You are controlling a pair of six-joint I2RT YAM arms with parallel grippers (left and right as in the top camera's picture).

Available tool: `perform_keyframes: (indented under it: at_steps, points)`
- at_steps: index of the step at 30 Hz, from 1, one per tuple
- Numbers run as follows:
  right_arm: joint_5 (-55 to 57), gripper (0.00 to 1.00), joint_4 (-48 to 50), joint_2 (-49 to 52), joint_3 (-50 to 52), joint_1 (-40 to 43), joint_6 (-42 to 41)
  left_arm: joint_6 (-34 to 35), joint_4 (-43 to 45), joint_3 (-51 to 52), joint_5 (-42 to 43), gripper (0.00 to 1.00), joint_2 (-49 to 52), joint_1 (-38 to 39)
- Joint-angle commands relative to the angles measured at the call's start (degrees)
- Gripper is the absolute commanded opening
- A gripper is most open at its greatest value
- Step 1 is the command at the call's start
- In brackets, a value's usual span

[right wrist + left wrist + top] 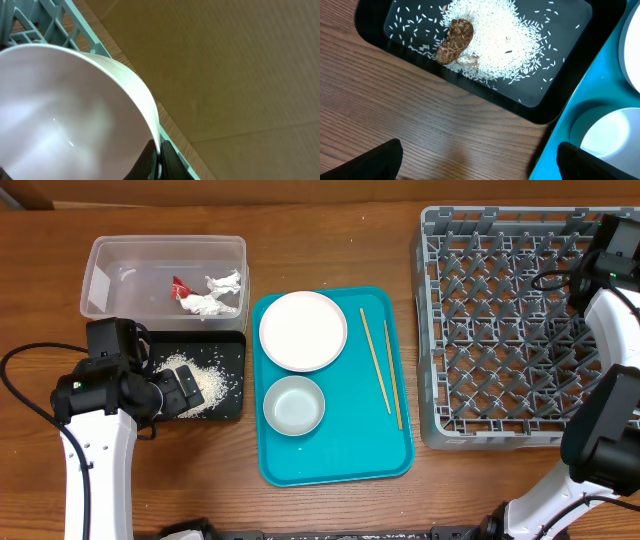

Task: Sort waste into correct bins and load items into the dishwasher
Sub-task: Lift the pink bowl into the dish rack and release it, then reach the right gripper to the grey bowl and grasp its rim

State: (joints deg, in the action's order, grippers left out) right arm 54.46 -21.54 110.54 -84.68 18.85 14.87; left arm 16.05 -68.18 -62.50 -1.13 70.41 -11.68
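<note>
The bowl goes to the left in the overhead view and down in my right gripper next, for release onto the rack's wires, because they stand empty there.
The clear bin (105,265) at the back left holds a red wrapper (180,286) and white tissue (215,298). In front of it, the black tray (232,380) carries loose rice (505,40) and a brown scrap (455,41). My left gripper (480,162) hovers open over that tray, holding nothing. On the teal tray (350,450) lie a plate (303,330), a bowl (294,405) and chopsticks (380,365). My right gripper (159,160) is shut on the rim of another white bowl (65,110) at the edge of the grey dish rack (500,330).
Brown cardboard (225,65) fills the space beyond the rack's edge in the right wrist view. The right arm (612,265) reaches over the rack's far right corner. The left arm's black cable (20,380) loops over the wood at the left.
</note>
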Motion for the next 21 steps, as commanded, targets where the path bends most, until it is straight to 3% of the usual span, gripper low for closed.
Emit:
perform_keyframes:
  at_steps: [1, 10, 18, 19, 21]
  points:
    - [-0.6, 0.04, -4.5, 0.3, -0.8, -1.6, -5.8, -0.6, -0.1, -0.3, -0.2, 1.0, 0.1, -0.3]
    - [-0.5, 0.04, -17.0, 0.3, -0.8, -5.1, -17.8, -0.6, -0.1, -0.3, -0.2, 1.0, 0.1, -0.3]
    - [-0.8, 0.04, -20.9, -1.6, -0.8, -8.0, -20.9, -0.6, -0.2, -0.3, -0.2, 1.0, 0.1, -0.3]
    - [-1.3, 0.05, -21.1, -2.4, -0.9, -8.3, -21.1, -0.6, -0.1, -0.3, -0.2, 1.0, 0.1, -0.3]
    - [-3.4, 0.17, -21.1, -4.5, -0.9, -8.7, -21.1, -0.6, -0.1, -0.3, -0.2, 1.0, 0.1, -0.3]
